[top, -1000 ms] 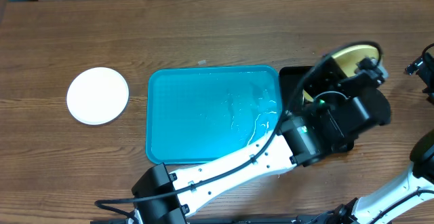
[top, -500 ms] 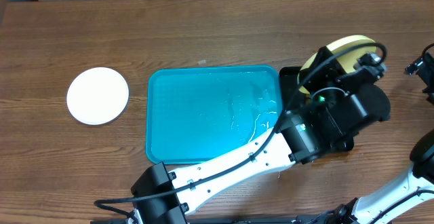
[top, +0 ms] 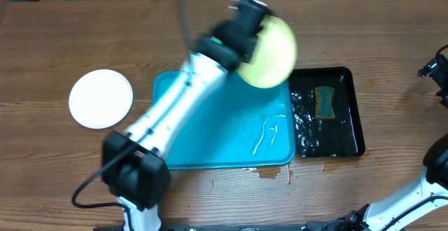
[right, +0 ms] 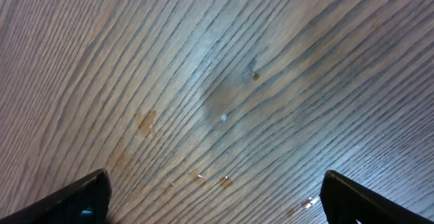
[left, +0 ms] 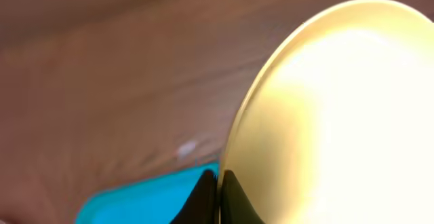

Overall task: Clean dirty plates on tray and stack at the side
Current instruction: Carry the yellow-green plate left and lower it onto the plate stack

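The flat white plate (top: 101,99) is below and to the left in the overhead view, so the robot's left gripper will next bring the yellow-green plate (top: 271,52) over it, lower it and let go.
The pale yellow-green plate (top: 271,52) hangs tilted in the air over the far right corner of the cyan tray (top: 203,119). My left gripper (top: 249,40) is shut on its rim. In the left wrist view the black fingertips (left: 203,195) pinch the plate (left: 339,108) edge, with the tray (left: 135,198) below. A white plate (top: 101,98) lies flat on the table, left of the tray. My right gripper (right: 220,200) is open over bare wood with nothing between its fingers.
A narrow black tray (top: 353,119) with a yellow-green sponge (top: 324,101) and water stands right of the cyan tray. Water streaks (top: 269,129) lie on the cyan tray and brown drops (top: 269,173) on the wood in front of it. Right arm parts (top: 435,162) sit at the right edge.
My left arm has swung left and back from above the black tray, carrying the yellow-green plate over the cyan tray's far corner. The black tray and sponge are now uncovered.
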{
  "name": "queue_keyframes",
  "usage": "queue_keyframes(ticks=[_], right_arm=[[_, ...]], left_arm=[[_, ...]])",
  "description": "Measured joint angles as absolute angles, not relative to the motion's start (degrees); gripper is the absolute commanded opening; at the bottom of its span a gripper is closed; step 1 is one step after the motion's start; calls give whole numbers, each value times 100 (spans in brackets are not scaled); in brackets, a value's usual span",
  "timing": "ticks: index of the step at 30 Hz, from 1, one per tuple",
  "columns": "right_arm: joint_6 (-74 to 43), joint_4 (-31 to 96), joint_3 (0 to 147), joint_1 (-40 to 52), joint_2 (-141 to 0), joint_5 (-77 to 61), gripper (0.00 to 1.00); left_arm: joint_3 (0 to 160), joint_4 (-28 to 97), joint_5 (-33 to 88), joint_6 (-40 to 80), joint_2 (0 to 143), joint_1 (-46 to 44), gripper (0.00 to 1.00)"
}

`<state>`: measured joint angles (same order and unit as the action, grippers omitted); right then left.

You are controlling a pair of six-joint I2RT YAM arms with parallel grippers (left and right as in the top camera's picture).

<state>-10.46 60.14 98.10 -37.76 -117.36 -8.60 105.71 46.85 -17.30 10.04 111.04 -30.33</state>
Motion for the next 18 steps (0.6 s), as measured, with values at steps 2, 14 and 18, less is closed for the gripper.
queue_keyframes(ticks=[2, 14, 18], right_arm=[[-1048, 6012, 9810, -3776, -11736, -858, 100], [-1048, 6012, 9810, -3776, -11736, -860, 100], [-1048, 6012, 9810, -3776, -11736, -860, 100]], left_arm=[[10571, 4984, -1037, 1321, 11107, -2209, 4], [10575, 6764, 150, 2091, 11115, 1850, 4], [10560, 6952, 139, 2106, 11115, 2622, 4]])
